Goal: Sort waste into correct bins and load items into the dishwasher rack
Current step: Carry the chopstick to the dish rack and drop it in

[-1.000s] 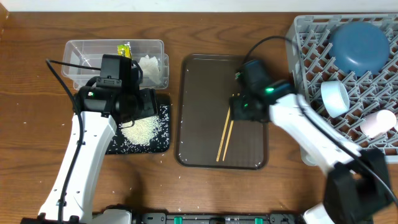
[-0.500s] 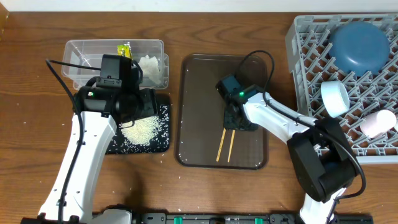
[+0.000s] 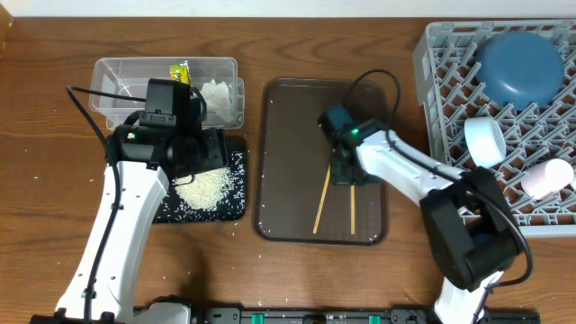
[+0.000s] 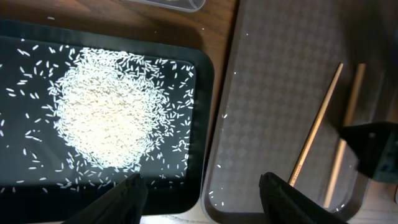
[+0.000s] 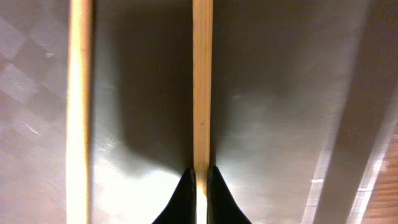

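My right gripper will next lift the chopstick across to the grey rack and release it over the part between the rack's side and pale cup (image 3: 454, 119), since that part is empty.
Two wooden chopsticks lie on the brown serving tray (image 3: 288, 117). My right gripper (image 3: 347, 173) is shut on the right chopstick (image 3: 352, 211); in the right wrist view its jaws (image 5: 201, 182) pinch that stick (image 5: 202, 93), with the other chopstick (image 5: 79, 112) free to the left. My left gripper (image 3: 203, 149) hovers open and empty over the black tray (image 3: 236, 212), where the rice (image 3: 205, 187) is piled. Its wrist view shows the rice (image 4: 106, 118), the gripper (image 4: 202, 199) and both chopsticks (image 4: 317, 121). The clear tub (image 3: 126, 72) holds the tissue (image 3: 220, 94) and the wrapper (image 3: 180, 72).
The grey dishwasher rack (image 3: 445, 54) at the right carries a round blue dish (image 3: 520, 65), a pale cup (image 3: 484, 139) and a pink cup (image 3: 547, 177). A few stray rice grains lie on the brown tray's near left corner (image 4: 217, 190).
My right gripper has come down and shut on the right chopstick. That stick has shifted right, away from the other one. The left arm has not moved.
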### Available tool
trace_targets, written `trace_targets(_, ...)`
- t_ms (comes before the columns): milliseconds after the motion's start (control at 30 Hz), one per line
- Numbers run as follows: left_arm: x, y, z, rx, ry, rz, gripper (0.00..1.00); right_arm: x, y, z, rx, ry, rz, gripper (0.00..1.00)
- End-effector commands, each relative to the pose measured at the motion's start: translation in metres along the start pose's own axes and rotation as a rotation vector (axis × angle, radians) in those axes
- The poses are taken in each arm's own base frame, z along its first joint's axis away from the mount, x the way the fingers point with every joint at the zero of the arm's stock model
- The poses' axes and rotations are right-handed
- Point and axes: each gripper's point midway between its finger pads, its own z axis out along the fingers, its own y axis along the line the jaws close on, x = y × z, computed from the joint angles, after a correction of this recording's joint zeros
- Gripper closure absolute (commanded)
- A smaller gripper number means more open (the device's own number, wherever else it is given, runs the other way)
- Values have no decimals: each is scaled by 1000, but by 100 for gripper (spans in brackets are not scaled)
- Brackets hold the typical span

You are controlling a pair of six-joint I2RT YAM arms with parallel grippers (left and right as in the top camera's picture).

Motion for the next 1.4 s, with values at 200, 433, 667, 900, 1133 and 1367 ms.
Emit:
trace_targets(200,2,5,3,-18,8,4,38,-83,-52,-150,-99,-388,-132,99)
trace_targets(433,3,5,3,-18,9,4,37,-101,-137,-162,2,-431,-106,99)
trace_targets(667,3,5,3,-18,9,4,38,-104,-194,-125,49,-331,0,99)
trace_targets(900,3,5,3,-18,8,4,38,-108,-200,-90,83,-259,-27,99)
trace_targets(1133,3,5,3,-18,9,4,38,-118,-203,-91,104,-295,-21,69)
trace_targets(1367,3,5,3,-18,9,4,38,-123,-189,-112,37,-340,-4,43)
